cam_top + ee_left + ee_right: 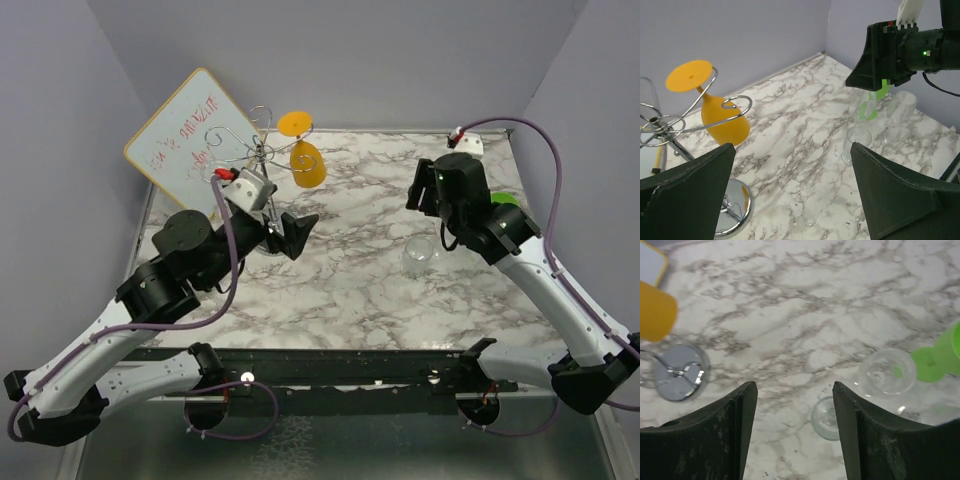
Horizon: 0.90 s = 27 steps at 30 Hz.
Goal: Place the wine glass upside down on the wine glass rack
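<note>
The clear glass beside the green one stands upright below my right gripper, so I should next move it down to the right in its wrist view onto the clear glass's rim (864, 371).
The chrome wine glass rack (258, 150) stands at the back left, its wire arms (670, 125) above a mirror disc base (735, 207). An orange wine glass (307, 162) hangs upside down from one arm, bowl (725, 122) low and foot up. A clear cup (420, 255) stands on the marble at mid right. My left gripper (292, 235) is open and empty, just right of the rack base. My right gripper (425, 198) hovers above the clear wine glass beside the green glass (827, 417), open with nothing between its fingers (742, 430).
A whiteboard (190, 135) leans behind the rack. That clear wine glass (887, 372) and the green glass (940, 352) stand close together at the right, near my right arm. Purple walls enclose the table.
</note>
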Available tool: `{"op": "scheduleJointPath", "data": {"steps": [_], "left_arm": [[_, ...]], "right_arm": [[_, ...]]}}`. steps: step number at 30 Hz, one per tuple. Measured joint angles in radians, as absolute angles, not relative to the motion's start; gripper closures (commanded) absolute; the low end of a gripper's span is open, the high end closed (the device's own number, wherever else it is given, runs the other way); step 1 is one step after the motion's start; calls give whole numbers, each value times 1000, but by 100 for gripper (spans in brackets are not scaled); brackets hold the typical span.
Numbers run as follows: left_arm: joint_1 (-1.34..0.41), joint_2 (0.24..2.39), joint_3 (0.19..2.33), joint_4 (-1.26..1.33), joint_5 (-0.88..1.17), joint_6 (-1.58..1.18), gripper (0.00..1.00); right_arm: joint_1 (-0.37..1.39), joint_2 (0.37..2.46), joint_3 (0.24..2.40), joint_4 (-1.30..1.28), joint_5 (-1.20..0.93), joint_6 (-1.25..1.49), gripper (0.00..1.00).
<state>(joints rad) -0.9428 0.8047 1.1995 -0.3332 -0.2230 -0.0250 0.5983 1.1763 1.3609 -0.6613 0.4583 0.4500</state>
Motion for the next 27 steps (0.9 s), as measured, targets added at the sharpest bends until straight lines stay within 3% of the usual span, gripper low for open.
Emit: {"op": "scheduleJointPath", "data": {"steps": [3, 10, 17, 27], "left_arm": [[-943, 855, 1200, -340, -202, -35, 1], [-943, 923, 1200, -343, -172, -108, 1], [-943, 961, 1190, -326, -137, -224, 1], [-943, 1010, 1187, -310, -80, -307, 3]], "right_arm": [[595, 1175, 1321, -747, 547, 443, 32], [563, 1220, 1306, -838, 648, 449, 42], [360, 1319, 1244, -789, 545, 417, 52], [327, 1405, 1240, -712, 403, 365, 73]]}}
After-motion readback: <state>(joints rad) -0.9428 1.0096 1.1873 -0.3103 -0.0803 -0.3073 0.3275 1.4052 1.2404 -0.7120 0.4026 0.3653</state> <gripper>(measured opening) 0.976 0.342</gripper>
